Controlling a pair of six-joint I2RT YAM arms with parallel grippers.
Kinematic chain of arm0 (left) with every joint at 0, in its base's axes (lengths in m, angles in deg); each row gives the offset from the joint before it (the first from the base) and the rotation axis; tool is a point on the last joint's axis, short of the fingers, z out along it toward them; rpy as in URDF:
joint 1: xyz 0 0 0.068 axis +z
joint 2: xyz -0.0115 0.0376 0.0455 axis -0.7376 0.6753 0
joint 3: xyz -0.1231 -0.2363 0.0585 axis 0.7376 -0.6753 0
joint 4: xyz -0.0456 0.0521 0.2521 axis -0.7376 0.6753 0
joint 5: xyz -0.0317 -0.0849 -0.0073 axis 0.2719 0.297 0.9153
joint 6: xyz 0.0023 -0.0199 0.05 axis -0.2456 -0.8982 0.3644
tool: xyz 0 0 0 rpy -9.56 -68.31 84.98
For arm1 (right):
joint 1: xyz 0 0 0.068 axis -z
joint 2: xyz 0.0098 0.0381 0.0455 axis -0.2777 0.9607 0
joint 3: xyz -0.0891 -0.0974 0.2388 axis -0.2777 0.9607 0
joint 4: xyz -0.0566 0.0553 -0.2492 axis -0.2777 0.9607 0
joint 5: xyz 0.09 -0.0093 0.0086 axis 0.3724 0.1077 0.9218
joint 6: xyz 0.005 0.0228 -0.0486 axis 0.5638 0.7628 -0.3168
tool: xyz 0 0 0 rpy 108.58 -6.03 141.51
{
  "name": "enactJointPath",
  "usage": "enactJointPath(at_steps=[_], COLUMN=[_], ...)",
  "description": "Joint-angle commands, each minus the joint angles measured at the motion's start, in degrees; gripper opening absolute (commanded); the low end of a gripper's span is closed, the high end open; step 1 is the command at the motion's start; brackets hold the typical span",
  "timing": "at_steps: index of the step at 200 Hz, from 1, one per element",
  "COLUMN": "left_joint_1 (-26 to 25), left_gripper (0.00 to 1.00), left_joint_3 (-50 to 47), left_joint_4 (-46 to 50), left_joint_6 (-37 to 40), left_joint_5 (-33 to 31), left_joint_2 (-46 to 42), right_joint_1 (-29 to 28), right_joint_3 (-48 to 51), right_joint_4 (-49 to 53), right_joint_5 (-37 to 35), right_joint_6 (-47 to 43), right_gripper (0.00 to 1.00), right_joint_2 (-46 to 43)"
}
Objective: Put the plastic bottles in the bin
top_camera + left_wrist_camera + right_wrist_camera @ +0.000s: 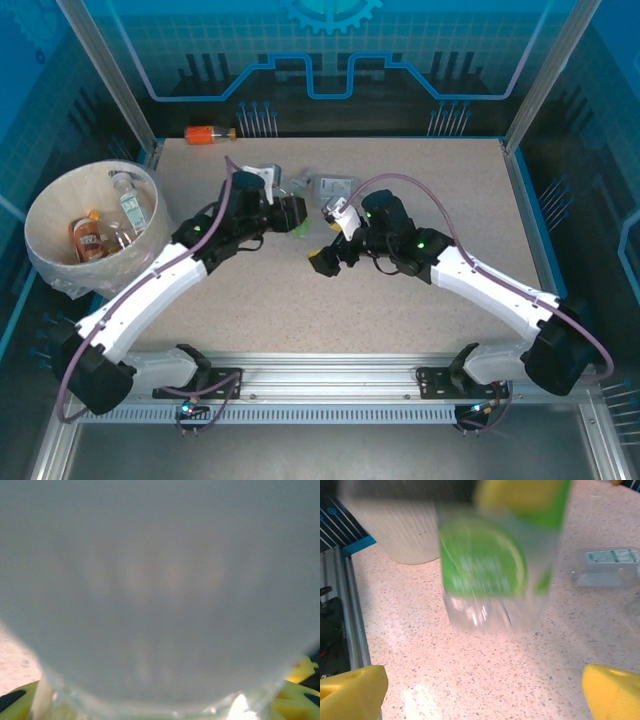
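Observation:
Next, my left gripper rises and swings the green-labelled bottle across to above the cream bin's opening [96, 208] to release it, as other plastic bottles already lie inside.
A clear plastic bottle with a green label [301, 226] is held in the air above mid-table, and my left gripper [295, 215] is shut on it. From the left wrist the bottle's body [160, 590] is a grey blur right against the lens, with yellow fingertips [17, 704] at the bottom corners. My right gripper [331, 238] hangs open just right of that bottle. From the right wrist the same bottle [482, 575] shows beyond my spread yellow fingertips [350, 692]. The cream bin [45, 205] at the left holds a few bottles [88, 238]. An orange bottle [210, 133] lies at the back edge.
A clear plastic container with a pale label [335, 187] lies just behind the two grippers, and it shows at the right of the right wrist view [607, 565]. The bin's ribbed wall [402, 535] stands behind the held bottle. The metal rail [320, 375] runs along the near edge.

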Motion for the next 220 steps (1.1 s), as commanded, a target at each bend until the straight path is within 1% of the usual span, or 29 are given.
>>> enactJointPath(at_steps=[1, 20, 57, 79, 95, 112, 131, 151, 171, 198, 220], left_joint_1=[1.2, 1.8, 2.4, 3.6, 5.4, 8.8, 15.1, 21.6, 27.0, 33.4, 39.5], left_gripper=[0.4, 0.4, 0.41, 0.4, 0.4, 0.4, 0.4, 0.4, 0.41, 0.41, 0.42], left_joint_3=[6.3, 9.7, 16.1, 18.0, 17.8, 17.6, 17.3, 17.1, 15.6, 13.4, 13.8], left_joint_4=[7.6, 11.6, 16.0, 15.1, 13.0, 11.7, 11.6, 14.3, 15.1, 16.0, 20.5], left_joint_6=[6.8, 10.2, 19.0, 25.1, 29.2, 31.7, 33.1, 32.7, 31.8, 30.8, 26.2], left_joint_5=[-8.5, -14.4, -31.0, -39.9, -43.9, -45.2, -46.9, -49.6, -48.8, -46.2, -42.1], left_joint_2=[-6.0, -8.7, -11.5, -12.1, -12.6, -13.1, -12.7, -11.1, -10.4, -9.1, -6.7], right_joint_1=[-0.5, -0.4, -0.2, 0.0, 0.4, 0.7, 0.9, 1.2, 1.3, 1.5, 1.7], right_joint_3=[-0.3, 0.8, 1.6, 1.7, 1.7, 1.5, 1.0, 1.1, 1.1, 1.2, 1.2], right_joint_4=[0.3, -2.0, -4.7, -5.0, -5.6, -6.0, -5.5, -5.6, -5.7, -5.8, -6.0], right_joint_5=[-5.0, -8.9, -12.8, -14.3, -13.1, -11.8, -11.7, -11.9, -11.7, -11.7, -11.8], right_joint_6=[-2.0, -1.3, 0.0, 0.5, 0.9, 1.2, 1.2, 1.4, 1.6, 1.8, 2.3], right_gripper=[1.0, 1.0, 1.0, 1.0, 1.0, 1.0, 1.0, 1.0, 1.0, 1.0, 1.0], right_joint_2=[-3.0, -3.7, -3.9, -3.5, -3.2, -2.9, -2.8, -2.9, -3.0, -3.0, -2.9])
